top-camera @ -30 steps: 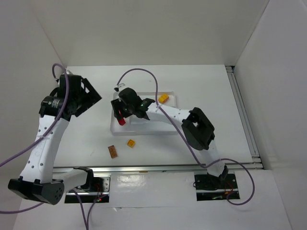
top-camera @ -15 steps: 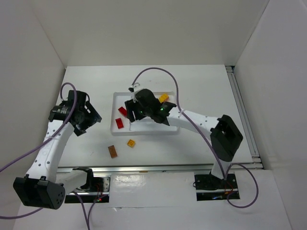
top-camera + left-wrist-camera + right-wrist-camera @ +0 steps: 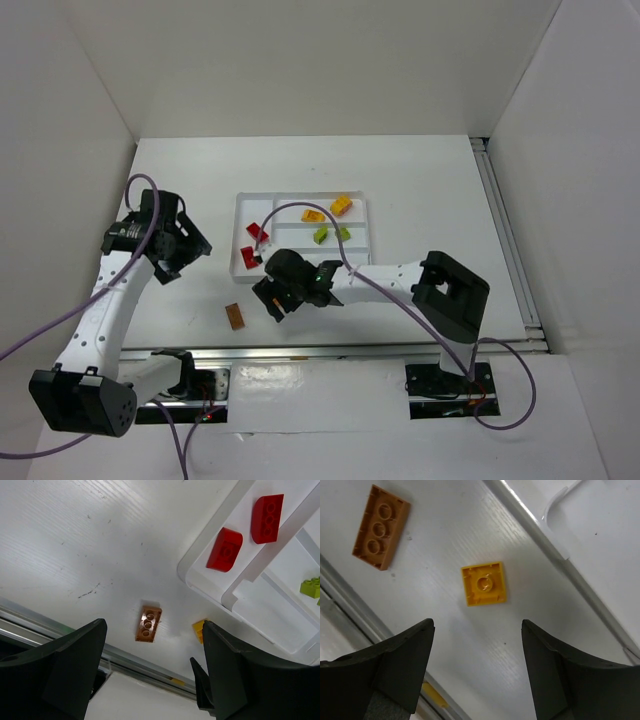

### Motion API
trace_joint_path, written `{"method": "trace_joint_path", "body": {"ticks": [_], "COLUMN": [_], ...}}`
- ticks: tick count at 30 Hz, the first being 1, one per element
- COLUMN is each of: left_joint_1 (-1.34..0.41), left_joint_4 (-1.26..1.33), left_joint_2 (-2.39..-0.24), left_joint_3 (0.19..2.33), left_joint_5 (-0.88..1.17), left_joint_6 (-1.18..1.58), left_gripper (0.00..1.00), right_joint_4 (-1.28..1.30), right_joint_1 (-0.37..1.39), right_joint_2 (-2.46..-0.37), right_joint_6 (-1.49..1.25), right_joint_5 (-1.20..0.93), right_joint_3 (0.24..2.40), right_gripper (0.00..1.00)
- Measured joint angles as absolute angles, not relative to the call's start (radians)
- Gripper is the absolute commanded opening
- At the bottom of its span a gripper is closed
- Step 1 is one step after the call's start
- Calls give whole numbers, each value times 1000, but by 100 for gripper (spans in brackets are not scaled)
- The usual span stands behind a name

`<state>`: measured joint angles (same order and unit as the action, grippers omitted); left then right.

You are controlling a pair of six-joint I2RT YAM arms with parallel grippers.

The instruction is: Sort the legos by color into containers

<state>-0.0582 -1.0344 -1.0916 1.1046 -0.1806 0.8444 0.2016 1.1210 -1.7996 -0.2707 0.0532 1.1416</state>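
Note:
The lego is still outside the tray. Next I will move my right gripper's open fingers outward and down around the sides of the small yellow lego point(image 3: 484, 583) below.
The white tray point(image 3: 300, 196) holds two red legos point(image 3: 257, 232) in its tall left section, orange-yellow legos point(image 3: 342, 205) in the top section and lime green legos point(image 3: 321, 235) in the middle one. A brown lego point(image 3: 235, 316) lies on the table in front of the tray. My right gripper point(image 3: 274, 298) is open just above a small yellow lego point(image 3: 484, 583), which sits ahead of its open fingertips point(image 3: 477, 670). My left gripper point(image 3: 188, 247) is open and empty, left of the tray. Its view shows the brown lego point(image 3: 148, 624) and the red legos point(image 3: 225, 549).
A metal rail point(image 3: 330, 350) runs along the table's near edge, close in front of the brown and yellow legos. White walls enclose the table on the left, back and right. The tray rim point(image 3: 530, 520) lies just beyond the yellow lego.
My right gripper left a red lego in the tray's left section, then moved toward the near edge, over the yellow lego. My left arm swung down and nearer, then held still.

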Motion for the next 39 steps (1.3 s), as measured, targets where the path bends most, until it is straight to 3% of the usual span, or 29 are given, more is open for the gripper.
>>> {"method": "trace_joint_path", "body": {"ticks": [7, 9, 10, 15, 19, 23, 27, 32, 39], "left_joint_1": [-56, -56, -56, -56, -56, -56, -66, -179, -344], "left_joint_4": [-1022, -1020, -1018, -1015, -1012, -1009, -1004, -979, -955], "left_joint_2": [-1090, -1090, -1090, -1090, -1090, -1090, -1100, -1159, -1169], "left_joint_3": [1082, 1082, 1082, 1082, 1082, 1082, 1077, 1008, 823], "left_joint_5": [-167, -160, -158, -150, -146, -143, -133, -119, -71], "left_joint_6": [844, 844, 844, 844, 843, 841, 833, 860, 963], "left_gripper": [88, 88, 88, 88, 87, 87, 87, 86, 86], "right_joint_4": [165, 150, 141, 97, 78, 100, 180, 203, 228], "right_joint_1": [1116, 1116, 1116, 1117, 1118, 1129, 1124, 924, 638], "right_joint_2": [-1902, -1930, -1942, -1953, -1952, -1904, -1712, -1517, -1668], "right_joint_6": [-234, -217, -212, -208, -214, -233, -268, -317, -320], "right_joint_5": [84, 97, 102, 127, 141, 173, 238, 257, 235], "right_joint_3": [1168, 1195, 1205, 1203, 1193, 1158, 1094, 1106, 1254], "right_gripper": [74, 65, 56, 50, 31, 31, 31, 31, 31]}}
